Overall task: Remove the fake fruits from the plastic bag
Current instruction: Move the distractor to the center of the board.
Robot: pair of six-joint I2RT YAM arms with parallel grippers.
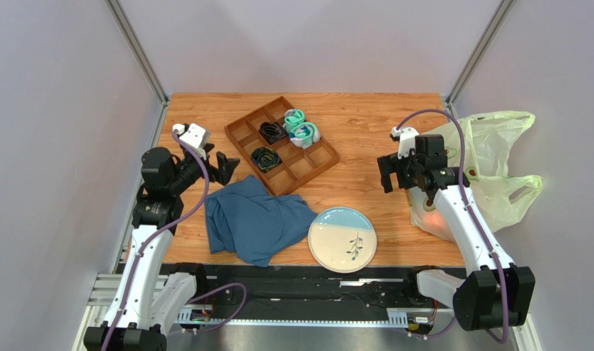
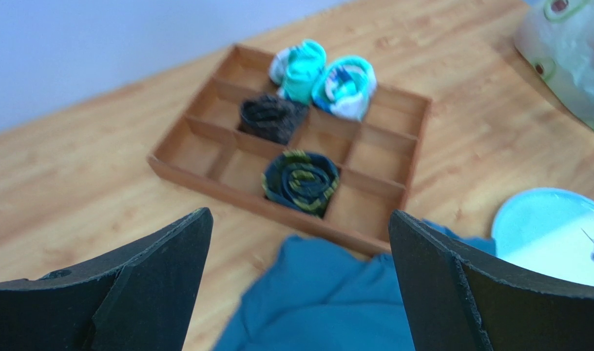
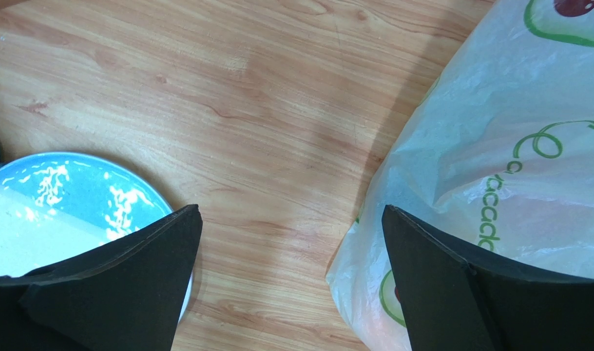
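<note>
The blue cloth [image 1: 244, 184] [image 2: 313, 252] lies uncovered below and back of my open left gripper, so the gripper moves back and down toward it next and closes.
The pale yellow-green plastic bag [image 1: 490, 172] lies at the table's right edge, its two loop handles out to the right. A reddish fruit glows through its lower part [image 1: 433, 221]; the other fruits are hidden inside. In the right wrist view the bag [image 3: 512, 168] fills the right side, with green prints. My right gripper [image 1: 390, 173] is open and empty, hovering just left of the bag; in its wrist view [image 3: 292, 248] it is over bare wood. My left gripper [image 1: 223, 167] is open and empty above the blue cloth's far edge; it also shows in its wrist view [image 2: 300, 270].
A wooden divided tray [image 1: 316, 162] holds rolled socks [image 1: 301, 128] at the middle back. A dark blue cloth [image 1: 256, 219] lies front left. A blue and cream plate [image 1: 342, 238] sits at the front centre, near the right gripper.
</note>
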